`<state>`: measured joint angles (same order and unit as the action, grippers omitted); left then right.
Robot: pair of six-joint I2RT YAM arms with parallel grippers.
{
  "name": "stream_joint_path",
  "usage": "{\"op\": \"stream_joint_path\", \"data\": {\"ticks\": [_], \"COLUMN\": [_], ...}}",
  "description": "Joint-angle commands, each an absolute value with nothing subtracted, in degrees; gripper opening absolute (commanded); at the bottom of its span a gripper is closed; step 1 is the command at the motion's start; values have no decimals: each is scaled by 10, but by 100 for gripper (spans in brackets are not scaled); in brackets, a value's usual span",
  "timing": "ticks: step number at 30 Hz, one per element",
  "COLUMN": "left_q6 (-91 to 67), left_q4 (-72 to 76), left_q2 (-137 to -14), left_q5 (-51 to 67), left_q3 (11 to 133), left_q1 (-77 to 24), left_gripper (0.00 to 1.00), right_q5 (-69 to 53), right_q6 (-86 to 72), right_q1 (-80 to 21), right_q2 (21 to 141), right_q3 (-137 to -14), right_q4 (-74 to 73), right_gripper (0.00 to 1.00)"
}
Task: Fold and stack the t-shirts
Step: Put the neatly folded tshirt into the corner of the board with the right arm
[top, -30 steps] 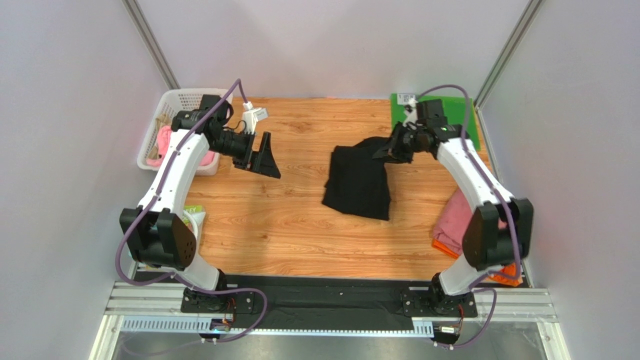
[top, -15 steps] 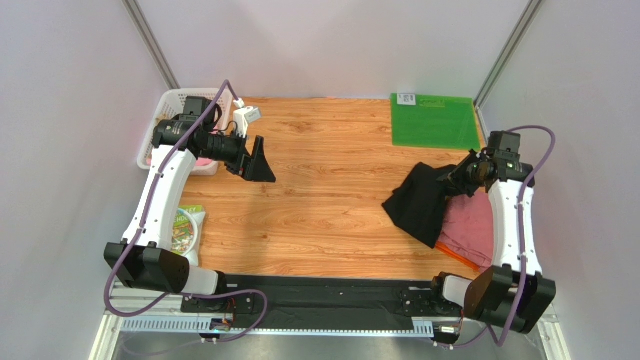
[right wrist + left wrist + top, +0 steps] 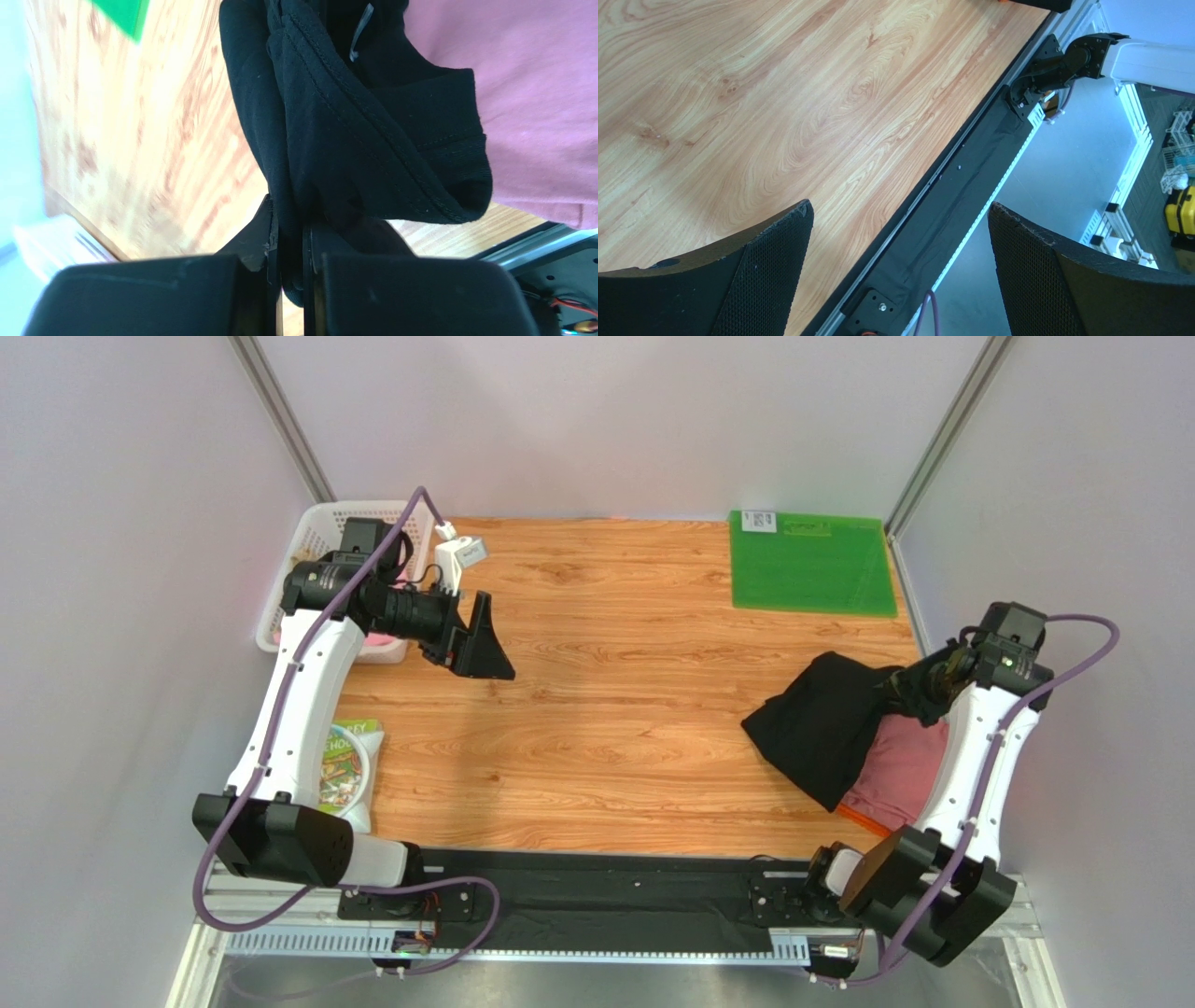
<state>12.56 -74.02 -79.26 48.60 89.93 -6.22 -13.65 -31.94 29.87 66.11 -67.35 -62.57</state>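
The right gripper should next draw back, lower the black fold over the dusty-pink t-shirt [image 3: 901, 763] and let go, because that shirt is only partly covered and lies below and back from the gripper.
The folded black t-shirt [image 3: 828, 731] hangs from my right gripper [image 3: 915, 689] at the table's right side, partly over the dusty-pink t-shirt [image 3: 901, 763]. An orange t-shirt [image 3: 859, 821] peeks out under the pink one. In the right wrist view the jaws are shut on a bunch of the black t-shirt [image 3: 337, 140] with the pink t-shirt [image 3: 519, 91] behind it; my right gripper [image 3: 291, 241] pinches the cloth. My left gripper [image 3: 477, 639] hovers open over the table's left part, holding nothing. Its fingers [image 3: 759, 273] stand wide apart in the left wrist view.
A green mat [image 3: 811, 563] lies at the back right corner. A white basket [image 3: 312, 546] with cloth sits at the back left. A small packet [image 3: 344, 760] lies by the left edge. The black rail [image 3: 962, 189] runs along the table's near edge.
My right gripper has carried the black t-shirt from the middle of the table to the right, over the pink one. The left arm pulled back slightly, then held still.
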Motion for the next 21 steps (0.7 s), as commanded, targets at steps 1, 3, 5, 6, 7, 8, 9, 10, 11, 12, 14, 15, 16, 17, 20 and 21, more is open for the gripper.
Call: {"op": "stream_joint_path", "data": {"ticks": [1, 3, 5, 6, 7, 8, 9, 10, 11, 12, 14, 15, 16, 17, 20, 21], "left_q6": [138, 138, 137, 137, 137, 137, 134, 132, 130, 127, 126, 126, 127, 127, 134, 138], "left_q4": [-746, -747, -749, -751, -750, -750, -746, -744, -742, -741, -744, -747, -749, -752, -764, -768], "left_q2": [-783, -786, -789, -791, -791, -791, -789, -791, -792, -793, -797, -799, -800, -801, -802, -802], "left_q5": [512, 518, 526, 526, 529, 529, 528, 529, 529, 532, 535, 538, 538, 539, 534, 530], "left_q3": [918, 916, 914, 914, 914, 915, 915, 914, 916, 917, 919, 920, 924, 924, 932, 934], "left_q1": [-59, -59, -59, -59, -59, -59, -59, -59, -59, -59, -59, -59, -59, -59, -59, -59], "left_gripper": [100, 100, 100, 100, 100, 100, 100, 100, 100, 100, 100, 100, 100, 100, 100, 100], "right_q5": [-171, -178, -177, -180, -180, -176, -177, -175, -170, -164, -150, -149, -145, -140, -112, -97], "right_q6": [-356, -368, -373, -374, -372, -372, -372, -374, -373, -372, -369, -368, -370, -373, -379, -387], "right_q1": [346, 350, 352, 355, 356, 356, 356, 356, 356, 356, 356, 356, 356, 356, 356, 356], "right_q2": [685, 699, 713, 717, 721, 722, 718, 708, 702, 697, 685, 679, 663, 652, 597, 583], "right_q3": [-711, -731, -768, -784, -797, -807, -816, -816, -818, -820, -818, -802, -789, -775, -700, -681], "right_q4": [-583, -572, -574, -581, -587, -602, -604, -606, -606, -606, -616, -618, -620, -618, -617, -619], "right_gripper": [0, 0, 0, 0, 0, 0, 0, 0, 0, 0, 0, 0, 0, 0, 0, 0]}}
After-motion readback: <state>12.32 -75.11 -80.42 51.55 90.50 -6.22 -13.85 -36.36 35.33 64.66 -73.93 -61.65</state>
